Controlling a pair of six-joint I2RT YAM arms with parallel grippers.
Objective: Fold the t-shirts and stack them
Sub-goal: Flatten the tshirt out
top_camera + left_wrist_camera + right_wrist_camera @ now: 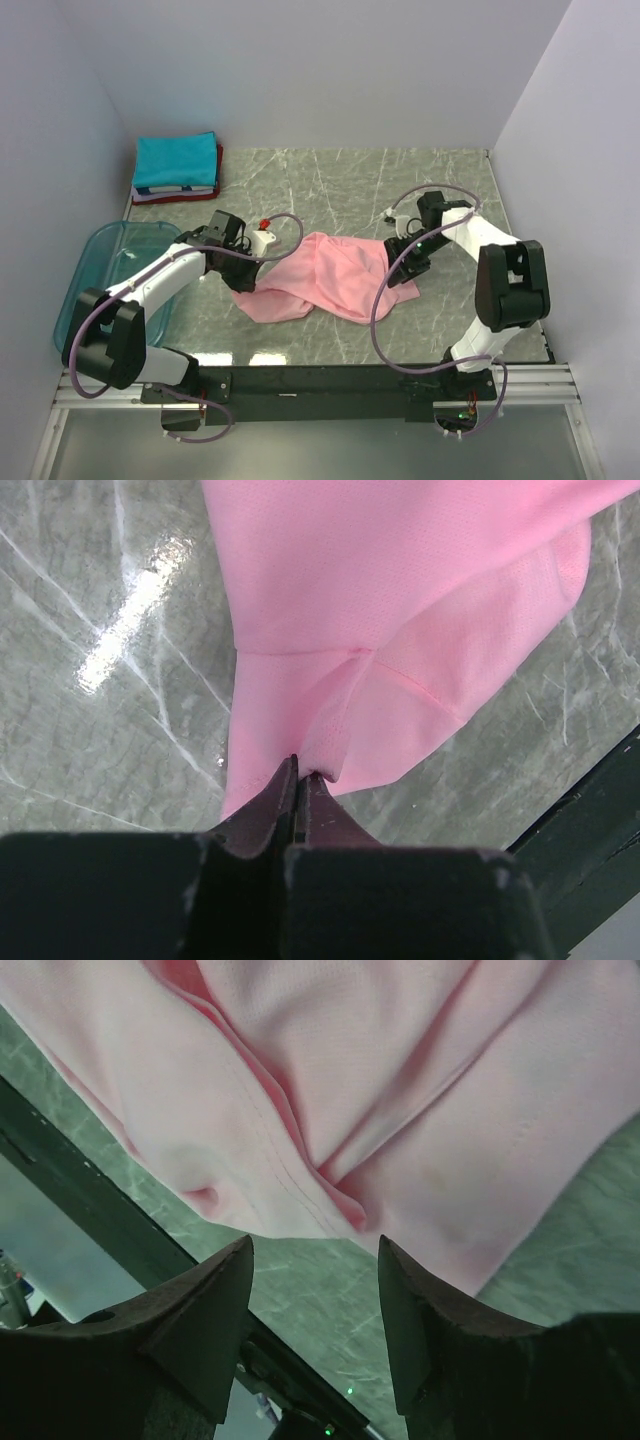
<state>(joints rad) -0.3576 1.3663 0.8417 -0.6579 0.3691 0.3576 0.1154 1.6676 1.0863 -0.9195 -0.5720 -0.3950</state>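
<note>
I need to move my right gripper back and down onto the hem's pointed end [393, 298] [350, 1219] next. Its open fingers have only bare table between them, and the cloth is just beyond.
A light pink t-shirt [320, 275] lies crumpled in the middle of the marble table. My left gripper [240, 280] is at its left edge, shut on a pinch of the pink cloth [330, 730]; the fold runs into the closed jaws of that gripper [300, 770]. My right gripper [405, 262] sits at the shirt's right edge, open. Bare table shows between its fingers, and the pink hem [300, 1140] lies just beyond that gripper [315, 1250]. A folded teal t-shirt [176, 160] tops a stack with red and white edges [175, 192] at the back left.
A translucent blue plastic bin [95, 270] stands at the left edge, partly under my left arm. White walls close in the table on three sides. The black base rail [330, 380] runs along the near edge.
</note>
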